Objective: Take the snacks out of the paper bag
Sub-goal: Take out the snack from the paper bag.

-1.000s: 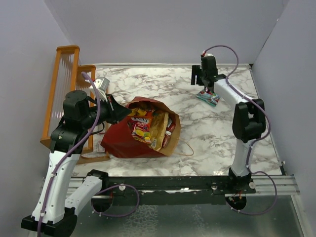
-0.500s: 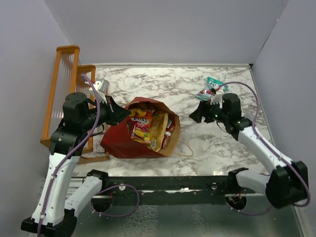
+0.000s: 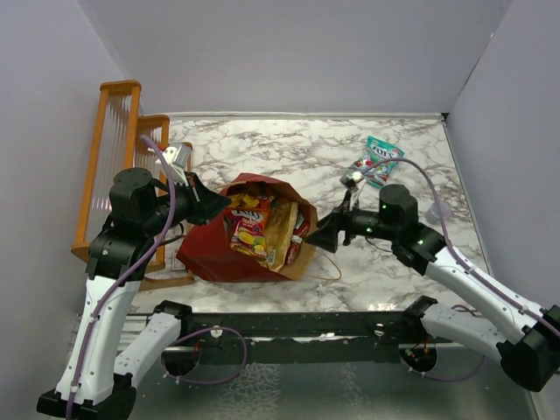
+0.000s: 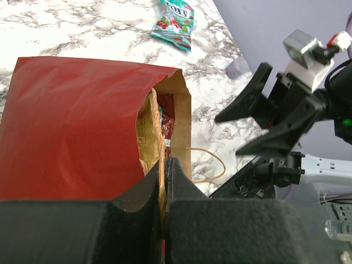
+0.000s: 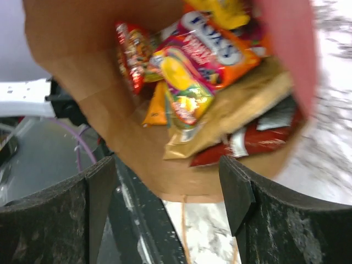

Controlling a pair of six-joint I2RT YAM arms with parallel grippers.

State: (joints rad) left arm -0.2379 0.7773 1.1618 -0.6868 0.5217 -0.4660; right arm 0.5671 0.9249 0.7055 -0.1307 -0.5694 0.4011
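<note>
My right gripper moves to the left in the top view, through the paper bag's opening, onto the yellow candy packet (image 5: 226, 12) next, since it lies deep in the bag.
The dark red paper bag (image 3: 214, 247) lies on its side on the marble table, mouth facing right. It shows brown inside in the right wrist view (image 5: 137, 148). Several snack packets (image 3: 262, 226) fill it: an orange-pink packet (image 5: 212, 52), a tan-brown chip bag (image 5: 242, 113), a dark red packet (image 5: 258, 140). My left gripper (image 3: 220, 203) is shut on the bag's upper rim (image 4: 163, 165). My right gripper (image 3: 322, 236) is open and empty just outside the bag's mouth (image 5: 168, 176). A teal-white pouch (image 3: 374, 161) lies on the table at the back right, also in the left wrist view (image 4: 175, 17).
An orange wooden rack (image 3: 112, 157) stands at the left edge beside the bag. A tan paper handle (image 3: 328, 262) loops on the table to the right of the bag. The metal rail (image 3: 332, 325) runs along the near edge.
My right arm has swung from the back right corner, leaving the teal-white pouch on the table, to the bag's mouth. My left gripper has held the bag's rim throughout.
</note>
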